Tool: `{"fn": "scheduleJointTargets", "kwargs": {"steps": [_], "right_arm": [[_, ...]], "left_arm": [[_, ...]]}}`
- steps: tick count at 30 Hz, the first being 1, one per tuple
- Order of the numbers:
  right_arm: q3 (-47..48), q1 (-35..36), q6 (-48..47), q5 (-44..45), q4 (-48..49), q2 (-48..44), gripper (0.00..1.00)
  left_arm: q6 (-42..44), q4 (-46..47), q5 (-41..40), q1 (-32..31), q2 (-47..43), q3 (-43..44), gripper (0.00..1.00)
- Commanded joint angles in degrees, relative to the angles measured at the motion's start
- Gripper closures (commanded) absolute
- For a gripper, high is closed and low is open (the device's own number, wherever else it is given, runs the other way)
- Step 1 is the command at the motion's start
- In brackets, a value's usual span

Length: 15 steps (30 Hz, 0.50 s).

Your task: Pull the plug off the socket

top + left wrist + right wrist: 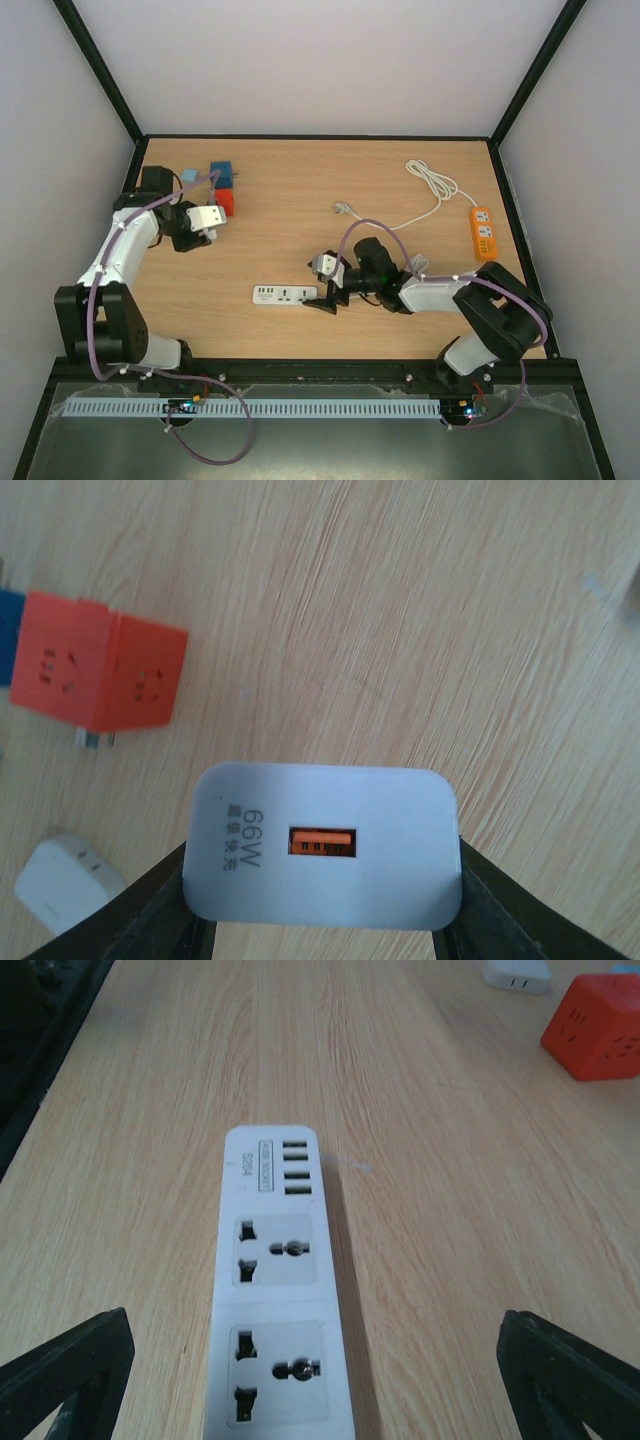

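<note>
The charger plug [325,845] is clear of every socket, so the robot's left gripper will move down toward the bare wood beside the small white adapter and let go of the plug.
My left gripper [207,224] is shut on a white 66W charger plug [325,845] with an orange USB port and holds it above the bare wood at the back left, away from any socket. Its black fingers [160,910] press both short sides of the plug. The white power strip socket [283,294] lies flat near the front centre with its outlets [275,1250] empty. My right gripper [325,288] is open at the strip's right end, and its fingers [65,1370] stand wide on either side of the strip.
A red cube socket [225,203] and a blue cube [221,174] sit at the back left; the red one [95,675] is behind and slightly right of the held plug, with a small white adapter [65,880] nearby. An orange power strip [484,233] with a white cable [430,190] lies at the right.
</note>
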Motion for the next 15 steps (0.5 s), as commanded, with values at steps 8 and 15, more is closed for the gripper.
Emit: {"fn": "scheduleJointTargets", "kwargs": {"steps": [8,15], "right_arm": [[5.9,0.3,-1.2,0.6,-11.7,-6.2,0.01],[10.7,0.3,-6.8,0.3,-25.7,-9.0,0.0]], "left_arm": [[6.8,3.7,-18.7,3.0,7.8,1.1,0.68],[7.4,7.5,-28.5,2.7,13.8,2.2,0.67]]}}
